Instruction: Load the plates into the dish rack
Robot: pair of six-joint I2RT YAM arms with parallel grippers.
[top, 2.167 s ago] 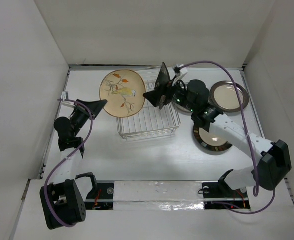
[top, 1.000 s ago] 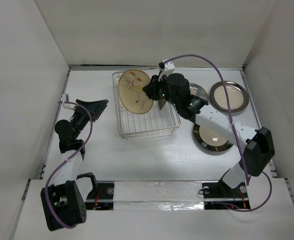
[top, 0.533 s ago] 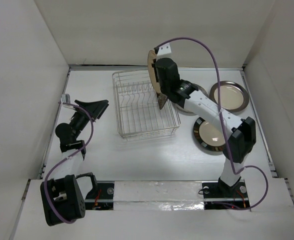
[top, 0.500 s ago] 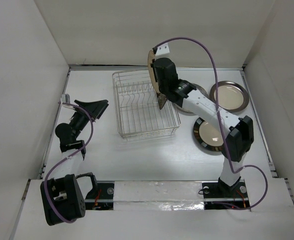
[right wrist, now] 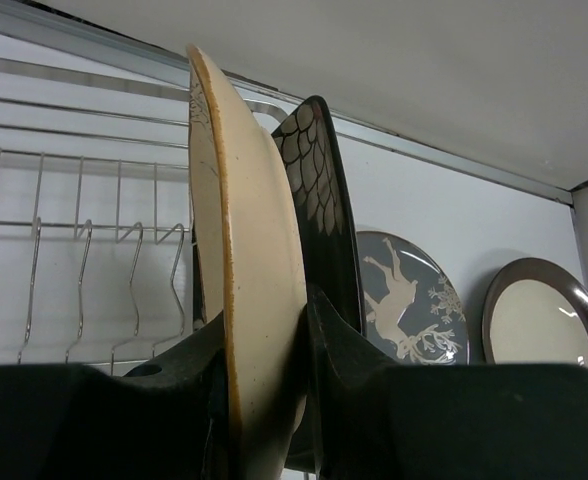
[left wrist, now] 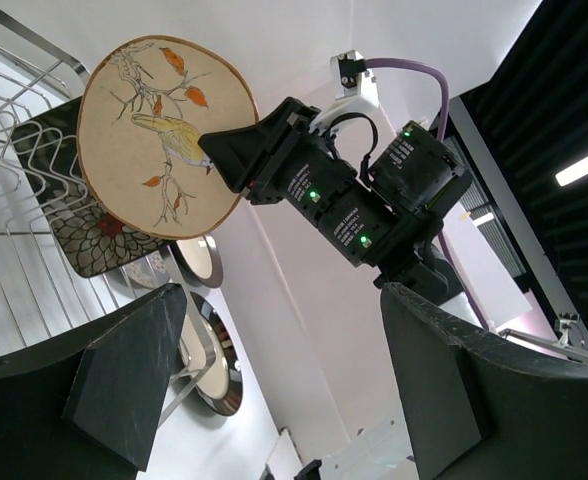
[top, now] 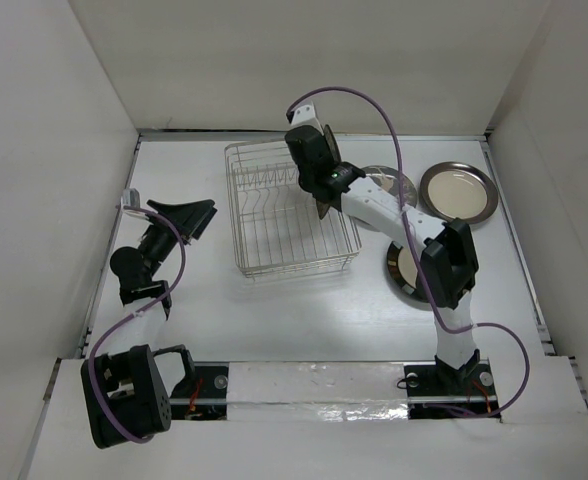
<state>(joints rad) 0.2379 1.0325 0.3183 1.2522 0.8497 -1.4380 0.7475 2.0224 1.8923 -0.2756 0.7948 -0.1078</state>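
Note:
My right gripper lowers the tan plate into the rack beside the dark floral plate next.
My right gripper (right wrist: 264, 340) is shut on the rim of the tan plate (right wrist: 254, 290), holding it upright and edge-on over the back of the dish rack (top: 274, 235). From the left wrist view the tan plate (left wrist: 164, 135) shows a bird and branch design, with the right gripper (left wrist: 239, 160) on its edge. Close beside it the dark floral plate (right wrist: 324, 200) stands in the dish rack (right wrist: 74, 260). I cannot tell whether the tan plate touches the wires. My left gripper (top: 196, 215) hangs open and empty left of the rack.
A grey plate (right wrist: 409, 300) with a white deer lies flat right of the rack. Farther right lies a grey-rimmed cream plate (top: 459, 192). A black-rimmed cream plate (top: 409, 272) sits nearer, partly under the right arm. White walls enclose the table.
The right gripper has swung the tan plate from tilted and face-up to upright and edge-on, next to the dark plate at the back of the rack. The left arm has stayed still.

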